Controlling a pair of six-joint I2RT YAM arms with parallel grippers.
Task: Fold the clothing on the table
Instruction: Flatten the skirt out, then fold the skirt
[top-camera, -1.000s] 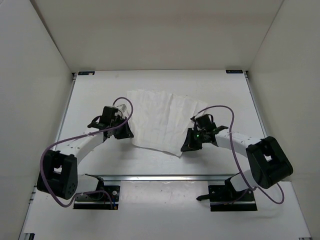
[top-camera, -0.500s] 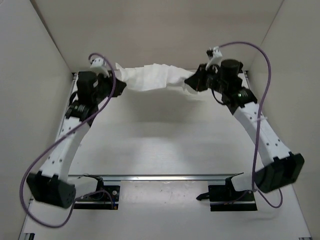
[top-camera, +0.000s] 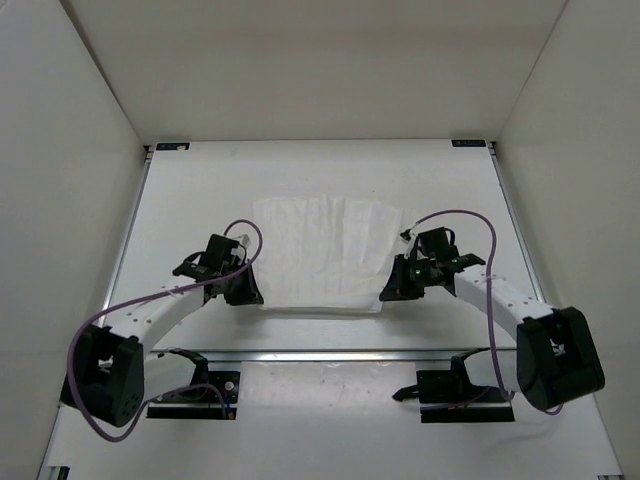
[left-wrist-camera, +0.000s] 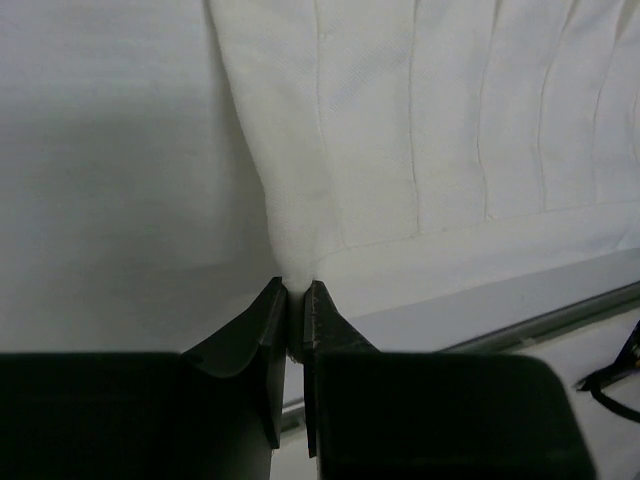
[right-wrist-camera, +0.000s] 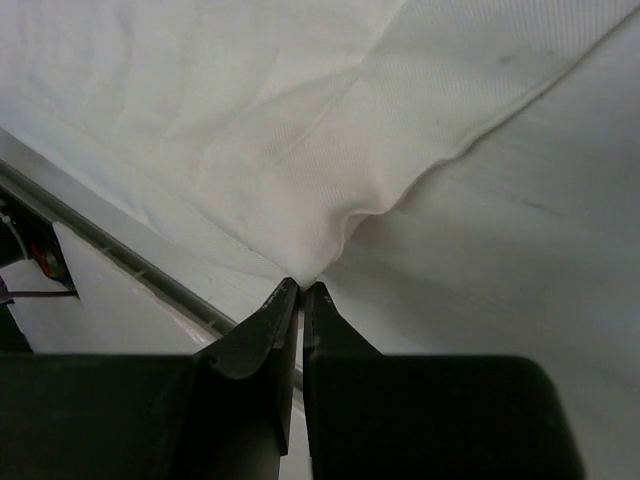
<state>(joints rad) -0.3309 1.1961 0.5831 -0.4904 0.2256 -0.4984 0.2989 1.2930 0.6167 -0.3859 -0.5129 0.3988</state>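
Note:
My left gripper will lift the pinched corner next, carry it outward and release it still above the table, well short of where the unfolded fabric's far edge (top-camera: 268, 203) lies now.
The clothing (top-camera: 325, 250) is a thin white creased fabric lying spread flat on the white table (top-camera: 180, 210), its near edge close to the front rail. My left gripper (top-camera: 252, 298) is shut on the fabric's near left corner. In the left wrist view the clothing (left-wrist-camera: 400, 130) runs down into the pinched left gripper (left-wrist-camera: 296, 287). My right gripper (top-camera: 386, 297) is shut on the near right corner. The right wrist view shows the clothing (right-wrist-camera: 270, 130) gathered to a point between the jaws of the right gripper (right-wrist-camera: 301, 286).
A metal rail (top-camera: 330, 354) crosses the table's near side just in front of both grippers. Both arm bases (top-camera: 190, 392) sit in front of that rail. White walls enclose the table on the left, right and back.
Half a second ago both arms held the fabric lifted and stretched at the far end of the table. They have since pulled it back toward the near edge and laid it flat.

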